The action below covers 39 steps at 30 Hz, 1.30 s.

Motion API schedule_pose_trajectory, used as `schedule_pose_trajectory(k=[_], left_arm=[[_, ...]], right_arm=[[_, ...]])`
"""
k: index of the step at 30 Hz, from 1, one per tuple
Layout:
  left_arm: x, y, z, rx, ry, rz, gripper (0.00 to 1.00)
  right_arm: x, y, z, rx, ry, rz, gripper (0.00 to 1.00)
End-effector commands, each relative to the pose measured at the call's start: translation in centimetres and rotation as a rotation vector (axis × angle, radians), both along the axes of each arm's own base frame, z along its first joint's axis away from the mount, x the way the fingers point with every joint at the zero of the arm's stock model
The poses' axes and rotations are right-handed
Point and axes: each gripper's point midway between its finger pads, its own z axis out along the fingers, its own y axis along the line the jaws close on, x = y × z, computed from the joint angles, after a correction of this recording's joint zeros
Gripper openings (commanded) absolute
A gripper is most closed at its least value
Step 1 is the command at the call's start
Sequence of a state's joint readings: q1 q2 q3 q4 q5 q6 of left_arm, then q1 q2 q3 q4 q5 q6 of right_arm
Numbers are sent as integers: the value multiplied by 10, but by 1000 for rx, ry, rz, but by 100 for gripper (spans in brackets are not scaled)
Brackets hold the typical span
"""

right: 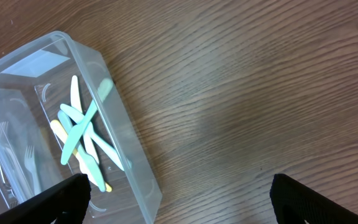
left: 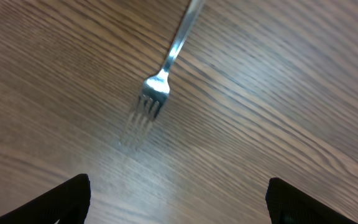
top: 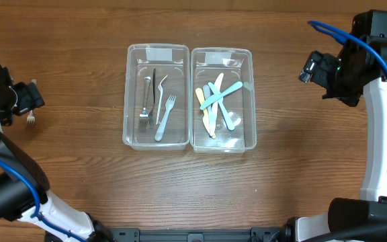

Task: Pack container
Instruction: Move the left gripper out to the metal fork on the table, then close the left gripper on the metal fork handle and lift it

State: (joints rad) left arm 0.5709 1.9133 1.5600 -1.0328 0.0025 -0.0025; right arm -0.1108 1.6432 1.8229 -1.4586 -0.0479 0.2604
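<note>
The fork lies slanted in the left wrist view, so my left gripper will next lower and turn slightly, its fingers on either side of the shiny handle.
Two clear plastic containers stand side by side mid-table. The left container (top: 132, 101) holds several forks. The right container (top: 250, 101) holds several pastel plastic knives (top: 217, 101); it also shows in the right wrist view (right: 129, 155). A metal fork (top: 30, 120) lies alone on the table at the far left, also in the left wrist view (left: 163, 78). My left gripper (left: 178, 199) is open and empty just above and beside that fork. My right gripper (right: 179, 199) is open and empty, raised to the right of the right container.
The wooden table (top: 193, 195) runs around the containers. My left arm (top: 5, 101) is at the left edge and my right arm (top: 355, 67) at the upper right.
</note>
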Motion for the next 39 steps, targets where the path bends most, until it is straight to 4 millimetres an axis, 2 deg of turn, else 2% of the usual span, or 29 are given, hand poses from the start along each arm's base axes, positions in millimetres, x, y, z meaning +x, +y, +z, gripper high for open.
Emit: schedule_pose_trajectory(k=[1,8,14,19,25,32,36,39], left_arm=[[-4,13,-22,-3,39,-3,89],[-1,21,-51,-11,72,-31,89],[20,31,-62,27,12,-132,90],[41,29,-70,25,-64,-277,92],[47,29,-84,18,-73,-328,92],[45,28,-109,-8,-42,-326,91],[44,28,-111,-12,-37,-326,84],[43,27,-111,-16,-34,-322,67]], right_arm=[[0,0,0,-3,-5,5,95],[0,0,0,-3,-4,5,95],[0,0,0,-3,-4,5,95],[0,0,0,-4,-4,5,95],[0,0,0,-3,-4,5,95],[-1,0,0,-2,3,5,95],[-2,0,-1,-2,4,5,95],[-2,0,-1,-3,3,5,95]])
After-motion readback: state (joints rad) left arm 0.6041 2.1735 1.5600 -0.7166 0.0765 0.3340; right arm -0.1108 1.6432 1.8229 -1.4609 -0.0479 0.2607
